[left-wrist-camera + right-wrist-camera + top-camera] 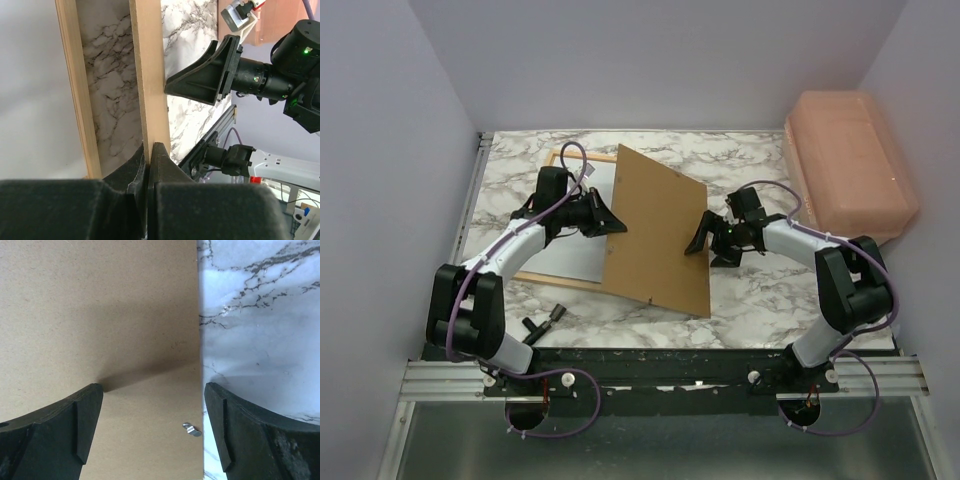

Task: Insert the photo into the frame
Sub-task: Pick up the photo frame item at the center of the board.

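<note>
Next, my right gripper needs to go to the left in the top view onto the frame's bar nearest the pink box, where marble beside it gives a finger room.
The frame (560, 156) lies flat at the back left, its light wood rail also in the left wrist view (75, 75). The photo (565, 255) lies inside it, white side up, partly hidden by the brown backing board (660, 240); it shows white in the left wrist view (30, 100). My left gripper (610, 218) is shut on the board's left edge (150, 75) and holds it tilted up. My right gripper (705, 235) is open, its jaws (152, 405) spread over the board's right edge (100, 315), not touching it.
A pink plastic box (850, 165) stands at the back right. A small black part (545, 318) lies near the front left. A small metal clip (191, 429) sits on the board near its right edge. Marble tabletop (760, 290) shows to the right of the board.
</note>
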Robot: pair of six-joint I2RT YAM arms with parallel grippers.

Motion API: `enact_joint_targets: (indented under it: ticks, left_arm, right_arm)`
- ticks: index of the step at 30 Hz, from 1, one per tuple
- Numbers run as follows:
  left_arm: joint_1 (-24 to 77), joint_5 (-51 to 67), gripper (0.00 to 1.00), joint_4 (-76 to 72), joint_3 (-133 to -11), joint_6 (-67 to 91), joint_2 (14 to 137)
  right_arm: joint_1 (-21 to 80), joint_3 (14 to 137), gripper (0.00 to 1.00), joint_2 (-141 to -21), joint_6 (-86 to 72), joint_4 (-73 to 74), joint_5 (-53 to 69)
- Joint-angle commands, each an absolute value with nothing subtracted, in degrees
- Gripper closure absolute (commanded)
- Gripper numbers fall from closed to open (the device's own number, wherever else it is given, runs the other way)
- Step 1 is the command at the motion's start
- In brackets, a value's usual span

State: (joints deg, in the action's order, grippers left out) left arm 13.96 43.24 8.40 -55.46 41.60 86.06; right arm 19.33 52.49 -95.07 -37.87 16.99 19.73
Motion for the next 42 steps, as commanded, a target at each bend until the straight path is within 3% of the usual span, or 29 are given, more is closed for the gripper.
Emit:
enact_joint_targets:
  ticks: [1,5,14,22,35,42]
  left_arm:
    - [13.75,44.35,1.0,7.75,-57.22,39.9,80.75]
    - [10.97,47.01,1.0,4.13,-56.59,44.53,76.77]
    - [-2.73,52.51,1.0,-9.6,-50.8,59.55,66.81]
    - [-12.89,52.7,1.0,-11.43,-49.92,65.62,57.34]
    - [-22.97,52.71,1.0,-12.73,-52.27,70.84,47.43]
    - [-23.66,53.2,1.0,-9.83,-54.23,68.72,46.37]
  right_arm:
    - [19.95,51.54,0.08,-92.89,-36.65,19.9,19.19]
    - [19.97,52.27,0.0,-91.13,-36.3,19.82,19.22]
    - [20.02,54.63,0.0,-90.84,-35.81,19.21,20.12]
    - [22.66,60.55,0.01,-98.8,-38.78,17.27,21.65]
    - [30.52,82.78,0.19,-117.92,-41.31,21.88,20.53]
    - [34.5,93.02,0.23,-125.41,-40.66,28.09,15.73]
